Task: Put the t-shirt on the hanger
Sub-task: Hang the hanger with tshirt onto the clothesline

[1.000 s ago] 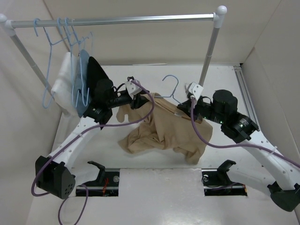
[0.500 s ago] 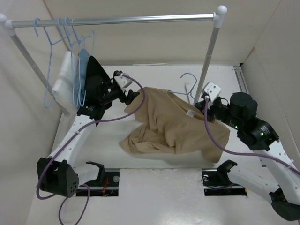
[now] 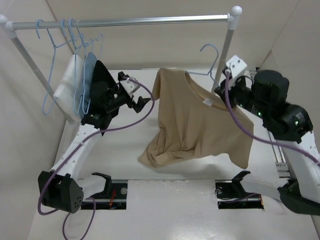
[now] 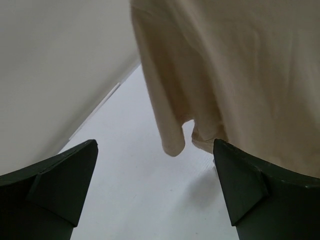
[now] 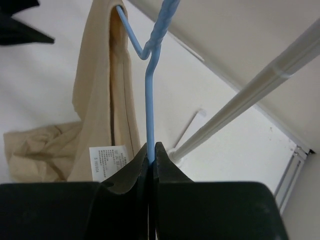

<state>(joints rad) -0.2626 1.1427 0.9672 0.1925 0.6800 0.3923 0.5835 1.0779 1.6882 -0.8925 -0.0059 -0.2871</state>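
My right gripper is below and inward of the silver bar's bare end (image 3: 209,19). Next I will move my right gripper up and outward, hook the hanger over that end and release.
The tan t-shirt (image 3: 195,120) hangs from the light-blue wire hanger (image 3: 210,50), its hem bunched on the table near the front. My right gripper (image 3: 220,93) holds the hanger up beside the rack post. In the right wrist view it (image 5: 151,150) is shut on the hanger's wire (image 5: 149,100), with the t-shirt (image 5: 95,90) and its white label (image 5: 108,155) to the left. My left gripper (image 3: 141,102) stands open just left of the shirt, apart from it. Nothing lies between its jaws (image 4: 155,145); the t-shirt (image 4: 225,65) hangs ahead.
A silver rail (image 3: 125,21) crosses the back on two posts, the right post (image 3: 224,50) close to the held hanger. Several blue hangers (image 3: 75,45) hang at its left end with white, light-blue and black garments (image 3: 95,85). Walls close in on both sides.
My right gripper has lifted the hanger up and to the right, pulling the shirt off the table into a hang. My left gripper has opened, let go of the shirt and drawn back left.
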